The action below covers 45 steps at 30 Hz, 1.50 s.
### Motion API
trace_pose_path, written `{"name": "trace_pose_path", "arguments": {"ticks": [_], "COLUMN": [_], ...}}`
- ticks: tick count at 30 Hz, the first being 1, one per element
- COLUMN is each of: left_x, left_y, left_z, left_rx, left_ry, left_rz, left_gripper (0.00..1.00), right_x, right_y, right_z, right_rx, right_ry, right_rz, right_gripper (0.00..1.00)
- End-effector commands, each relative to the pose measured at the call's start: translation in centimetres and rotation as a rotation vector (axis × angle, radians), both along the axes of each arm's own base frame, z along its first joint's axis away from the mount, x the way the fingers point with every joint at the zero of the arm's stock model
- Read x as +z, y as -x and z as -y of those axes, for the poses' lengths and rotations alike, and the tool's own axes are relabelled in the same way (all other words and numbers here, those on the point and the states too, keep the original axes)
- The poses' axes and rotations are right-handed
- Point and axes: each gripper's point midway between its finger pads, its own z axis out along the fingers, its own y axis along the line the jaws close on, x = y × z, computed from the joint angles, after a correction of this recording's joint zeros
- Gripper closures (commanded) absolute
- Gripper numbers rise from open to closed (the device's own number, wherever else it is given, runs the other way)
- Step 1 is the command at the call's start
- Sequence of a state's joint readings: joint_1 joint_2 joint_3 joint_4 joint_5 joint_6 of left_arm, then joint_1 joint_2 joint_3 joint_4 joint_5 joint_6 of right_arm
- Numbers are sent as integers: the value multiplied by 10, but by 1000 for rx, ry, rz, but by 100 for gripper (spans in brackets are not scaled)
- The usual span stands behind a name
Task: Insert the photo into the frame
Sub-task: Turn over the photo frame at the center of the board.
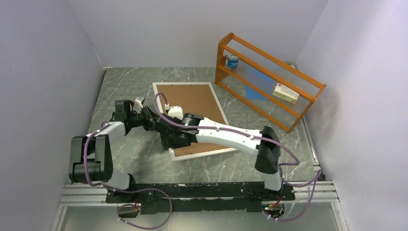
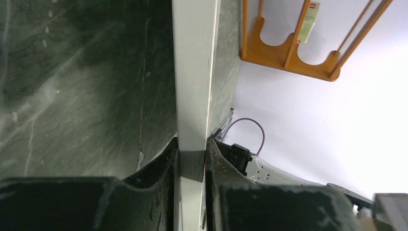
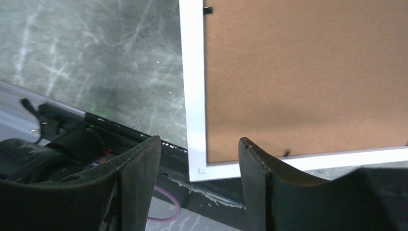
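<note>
Next, my left gripper lifts the pinched white border, swings it over the brown backing board [image 1: 192, 98] and releases it, as the frame lies back side up.
The white frame [image 1: 183, 83] is held up off the marble table at its left side, with its brown backing board [image 1: 192, 98] facing up. The photo is hidden. My left gripper [image 1: 156, 122] is shut on the frame's left border; in the left wrist view its fingertips [image 2: 192, 144] pinch the white edge [image 2: 192, 72] from both sides. My right gripper [image 1: 172, 142] hovers at the frame's near-left corner. In the right wrist view it [image 3: 199, 144] stands open, nothing between its fingers, with the white corner [image 3: 195, 120] and brown board [image 3: 308, 72] just beyond them.
An orange wooden rack [image 1: 269, 79] stands at the back right, holding a small can [image 1: 232, 60] and a small box [image 1: 286, 93]. The rack [image 2: 288, 53] also shows in the left wrist view. White walls close in the left, back and right.
</note>
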<state>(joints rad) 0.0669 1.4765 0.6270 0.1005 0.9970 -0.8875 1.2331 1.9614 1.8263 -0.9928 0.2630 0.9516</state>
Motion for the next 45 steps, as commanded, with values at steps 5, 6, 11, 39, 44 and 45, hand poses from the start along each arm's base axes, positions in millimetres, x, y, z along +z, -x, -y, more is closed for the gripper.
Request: {"name": "trace_pose_path", "arguments": {"ticks": [5, 6, 11, 39, 44, 45], "left_x": [55, 62, 98, 241, 243, 244], "left_y": [6, 7, 16, -44, -48, -49], "left_z": [-23, -26, -50, -110, -98, -93], "left_rx": [-36, -40, -19, 49, 27, 19], "left_ry": [-275, -305, -499, -1069, -1137, -1138], "left_rz": [44, 50, 66, 353, 371, 379], "left_gripper": [97, 97, 98, 98, 98, 97], "right_x": [97, 101, 122, 88, 87, 87], "right_y": [-67, -77, -122, -147, -152, -153], "right_z": [59, 70, 124, 151, 149, 149], "right_rx": [-144, -165, -267, -254, -283, -290], "right_ry": [-239, -264, -357, -295, -315, -324], "right_rz": [148, 149, 179, 61, 42, 39], "right_gripper": [34, 34, 34, 37, 36, 36]}}
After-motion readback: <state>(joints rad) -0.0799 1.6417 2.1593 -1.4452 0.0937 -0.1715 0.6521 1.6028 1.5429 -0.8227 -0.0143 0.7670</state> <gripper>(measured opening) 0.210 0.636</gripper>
